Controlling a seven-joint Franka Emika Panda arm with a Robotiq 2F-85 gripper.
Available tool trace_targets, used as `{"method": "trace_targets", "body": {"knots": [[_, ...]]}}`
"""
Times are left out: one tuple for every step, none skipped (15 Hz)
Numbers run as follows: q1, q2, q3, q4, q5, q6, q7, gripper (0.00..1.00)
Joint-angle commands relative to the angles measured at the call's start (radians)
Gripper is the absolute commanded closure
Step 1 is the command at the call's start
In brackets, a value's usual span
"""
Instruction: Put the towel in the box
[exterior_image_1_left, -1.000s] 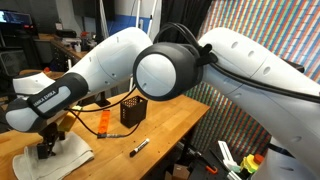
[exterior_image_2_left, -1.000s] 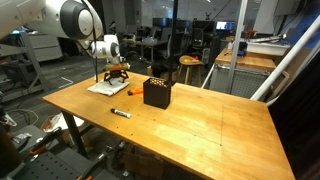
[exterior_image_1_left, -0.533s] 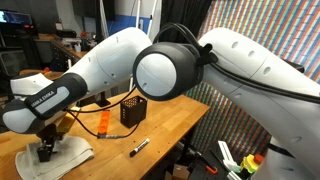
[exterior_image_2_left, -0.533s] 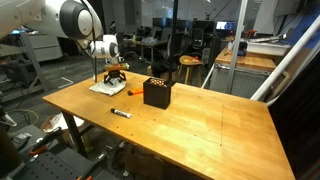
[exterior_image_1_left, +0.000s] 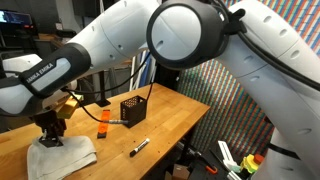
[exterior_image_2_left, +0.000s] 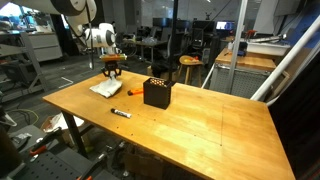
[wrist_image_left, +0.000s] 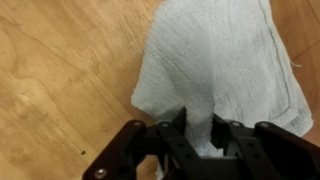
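Observation:
The box's mesh sides stand upright. My gripper will lift, carry the towel (exterior_image_2_left: 105, 88) past the orange object and lower it over the box's open top (exterior_image_2_left: 158, 82) to release it.
In the wrist view the white towel (wrist_image_left: 225, 60) rises in a pinched fold between the fingers of my gripper (wrist_image_left: 200, 125), which is shut on it. Its lower part spreads over the wooden table below. In both exterior views the towel (exterior_image_1_left: 62, 152) (exterior_image_2_left: 105, 88) hangs in a peak from the gripper (exterior_image_1_left: 50, 135) (exterior_image_2_left: 112, 72), near a corner of the table. The black mesh box (exterior_image_1_left: 133, 109) (exterior_image_2_left: 157, 92) stands upright on the table, well apart from the towel. The towel's lower part still rests on the wood.
A black marker (exterior_image_1_left: 139, 147) (exterior_image_2_left: 121, 113) lies near the table's edge in front of the box. A small orange object (exterior_image_1_left: 104, 124) sits between towel and box. The wooden table (exterior_image_2_left: 205, 135) stretches wide beyond the box. Chairs and desks stand behind.
The jaws have closed on the towel. The arm has risen and drawn the cloth up into a peak from where it lay flat.

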Motion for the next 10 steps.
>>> {"method": "trace_targets", "body": {"knots": [[-0.048, -0.183, 0.002, -0.175, 0.025, -0.016, 0.003, 0.96], [-0.063, -0.221, -0.002, -0.204, 0.027, -0.014, 0.007, 0.96], [-0.080, -0.259, -0.009, -0.233, 0.029, -0.009, 0.013, 0.96], [-0.096, -0.292, -0.015, -0.255, 0.030, -0.005, 0.018, 0.96], [-0.114, -0.325, -0.023, -0.276, 0.031, -0.004, 0.023, 0.96], [-0.132, -0.355, -0.033, -0.295, 0.033, 0.000, 0.029, 0.96], [-0.148, -0.381, -0.046, -0.309, 0.030, 0.002, 0.036, 0.96], [-0.167, -0.408, -0.059, -0.325, 0.027, 0.002, 0.042, 0.96], [-0.181, -0.429, -0.072, -0.337, 0.025, 0.002, 0.049, 0.96], [-0.198, -0.452, -0.085, -0.353, 0.026, 0.006, 0.057, 0.96]]}}
